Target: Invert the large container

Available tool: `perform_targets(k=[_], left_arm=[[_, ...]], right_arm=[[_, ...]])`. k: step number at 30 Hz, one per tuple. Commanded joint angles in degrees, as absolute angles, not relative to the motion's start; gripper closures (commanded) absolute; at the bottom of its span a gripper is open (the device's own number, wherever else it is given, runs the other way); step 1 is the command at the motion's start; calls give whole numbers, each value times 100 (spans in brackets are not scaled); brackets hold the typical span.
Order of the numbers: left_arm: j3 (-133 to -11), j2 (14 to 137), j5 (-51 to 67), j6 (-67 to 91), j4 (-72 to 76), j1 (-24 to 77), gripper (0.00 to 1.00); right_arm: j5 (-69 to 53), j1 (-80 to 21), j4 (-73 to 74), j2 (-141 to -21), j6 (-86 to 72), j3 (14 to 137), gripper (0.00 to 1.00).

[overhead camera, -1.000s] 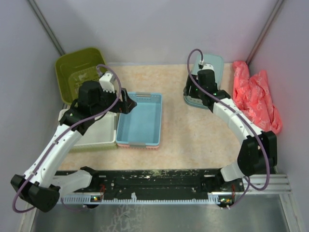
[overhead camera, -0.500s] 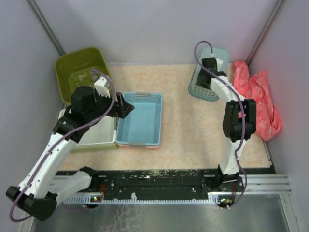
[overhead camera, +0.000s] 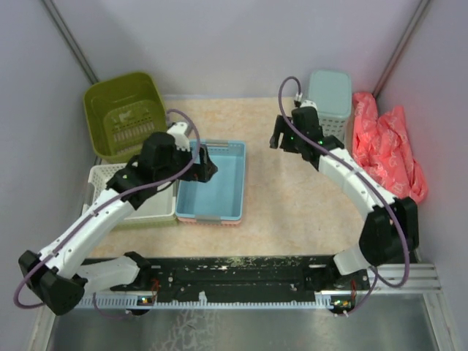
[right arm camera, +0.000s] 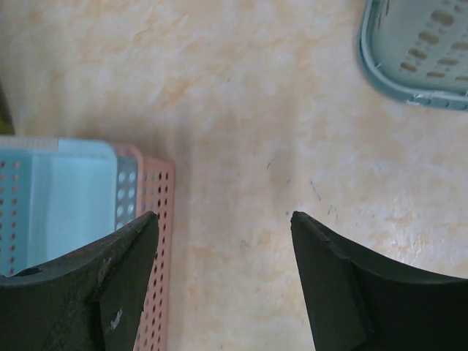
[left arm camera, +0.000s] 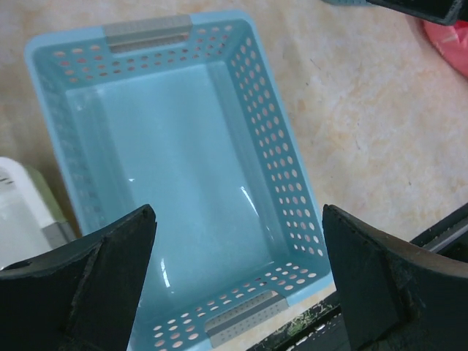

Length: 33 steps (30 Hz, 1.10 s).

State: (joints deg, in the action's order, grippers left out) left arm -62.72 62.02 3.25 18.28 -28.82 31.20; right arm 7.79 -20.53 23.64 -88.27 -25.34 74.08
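My left gripper needs to lower next and shift across onto the light blue basket's long side that faces the right gripper, because it still hangs open above the inside of the basket.
The large container point(overhead camera: 123, 110) is a deep olive-green tub at the back left corner. It stands upright with its opening up, and its slotted bottom shows inside. A sliver of it shows at the left edge of the right wrist view. My left gripper point(overhead camera: 205, 169) is open and empty, right of and nearer than the tub. It hangs over a light blue perforated basket point(overhead camera: 212, 183). In the left wrist view my left gripper point(left arm camera: 238, 219) is spread wide above that basket point(left arm camera: 183, 168). My right gripper point(overhead camera: 281, 137) is open and empty over bare table, far right of the tub. It also shows in the right wrist view point(right arm camera: 223, 219).
A teal lattice-sided basket point(overhead camera: 329, 95) stands upside down at the back right; its corner shows in the right wrist view point(right arm camera: 417, 51). Crumpled red plastic point(overhead camera: 387, 146) lies along the right wall. A white basket in a pale-green tray point(overhead camera: 135, 197) sits left of the blue basket, which rests in a pink one point(right arm camera: 150, 219).
My right gripper has tipped the teal basket over, let it go and drawn back left over the table. My left gripper has moved right, over the blue basket.
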Motion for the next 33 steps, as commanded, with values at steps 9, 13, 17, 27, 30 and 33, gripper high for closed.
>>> perform_targets(k=[9, 13, 17, 27, 30, 33], left_arm=[[-6585, 7929, -1910, 2979, -2456, 5093, 1], [-6798, 8599, -1847, 3001, -2240, 5264, 1], [-6857, 9066, -1865, 3002, -2050, 5319, 19], [-7172, 9402, -1570, 2742, -1670, 5370, 94], [-7638, 9481, -1430, 2376, -1796, 5378, 100], [-8137, 9388, -1347, 1791, -1773, 5376, 100]], right_arm=[[1617, -1640, 2635, -6419, -2973, 5534, 20], [961, -703, 2686, -6014, -3125, 5287, 20], [830, -465, 2810, -5963, -3057, 5197, 21], [346, -465, 2524, -5853, -3270, 4729, 25], [322, -461, 2562, -5886, -3284, 4769, 26], [208, -466, 2515, -5811, -3276, 4768, 26]])
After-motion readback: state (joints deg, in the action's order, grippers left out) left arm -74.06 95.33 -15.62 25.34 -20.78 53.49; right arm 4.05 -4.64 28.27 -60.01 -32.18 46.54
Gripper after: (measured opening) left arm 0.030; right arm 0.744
